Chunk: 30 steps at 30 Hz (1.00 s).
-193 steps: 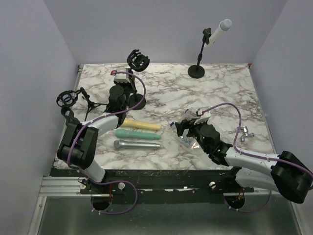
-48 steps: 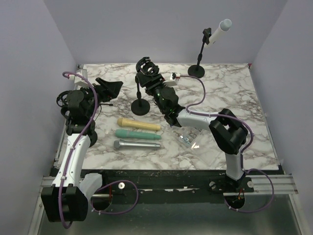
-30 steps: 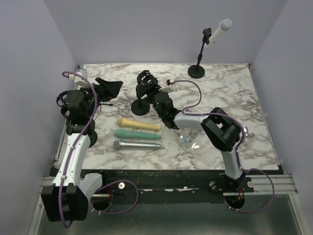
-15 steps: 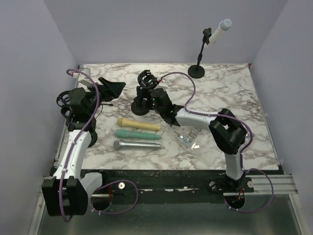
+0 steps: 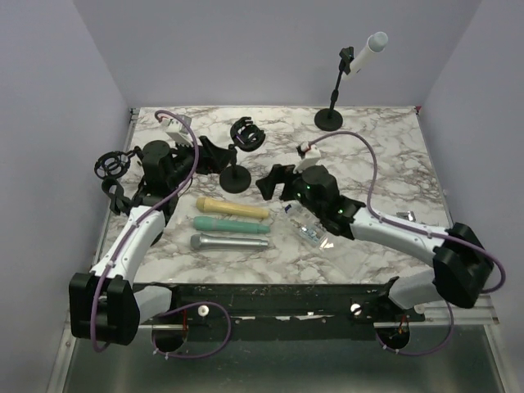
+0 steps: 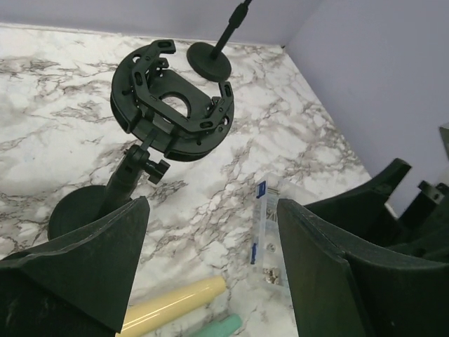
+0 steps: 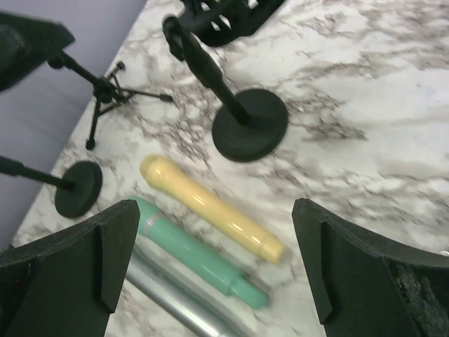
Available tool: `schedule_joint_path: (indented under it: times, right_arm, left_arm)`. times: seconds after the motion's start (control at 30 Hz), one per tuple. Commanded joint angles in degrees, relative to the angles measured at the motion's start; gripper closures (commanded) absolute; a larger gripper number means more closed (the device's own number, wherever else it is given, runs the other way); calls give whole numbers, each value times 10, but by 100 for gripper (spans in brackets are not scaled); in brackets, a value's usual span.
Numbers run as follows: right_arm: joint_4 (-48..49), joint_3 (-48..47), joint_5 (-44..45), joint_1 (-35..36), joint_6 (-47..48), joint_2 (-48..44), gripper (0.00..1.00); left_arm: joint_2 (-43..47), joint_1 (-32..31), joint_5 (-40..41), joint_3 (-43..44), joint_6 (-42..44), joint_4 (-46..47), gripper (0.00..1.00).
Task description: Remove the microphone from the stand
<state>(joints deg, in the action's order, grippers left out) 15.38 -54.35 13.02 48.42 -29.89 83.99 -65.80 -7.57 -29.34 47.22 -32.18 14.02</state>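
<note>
My left gripper is going to reach outward and to its right in the top view next, to the near rim of the mount ring. It will close with its fingers on both sides of that rim.
The white microphone sits tilted in the clip of a thin black stand at the back right of the table, far from both arms. My left gripper is open and empty beside an empty black shock-mount stand. In the left wrist view the left gripper looks down past that mount's ring. My right gripper is open wide and empty, just right of that stand's base. In the right wrist view the right gripper hangs over a yellow microphone.
Yellow, green and silver microphones lie side by side near the front left. A clear plastic box of small parts lies under the right arm. Two more empty stands crowd the left edge.
My right gripper has let go of the empty shock-mount stand, drawn back to the right and opened wide. My left gripper has moved right toward that stand. The white microphone has not moved.
</note>
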Motion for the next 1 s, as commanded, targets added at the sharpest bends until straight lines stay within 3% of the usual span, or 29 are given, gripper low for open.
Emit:
schedule_joint_path:
  times: [0.0,0.3,0.57,0.73,0.97]
  right_arm:
    - [27,120,13,3,57,-117,0]
    - [50,284,77,0,76,-296,0]
    - [54,305,85,0,96,-347,0]
    - [53,317,93,0,95,-372,0]
    - [55,330,103,-1,94,-402,0]
  left_arm:
    - [-27,-25,-19,19,95,2,24]
    - [-120,-29,-67,104,62,5,32]
    - [-216,-32,11,238,63,-71,36]
    - [-271,-36,28,301,53,-114,28]
    - [-305,-52,74,326,81,-161,28]
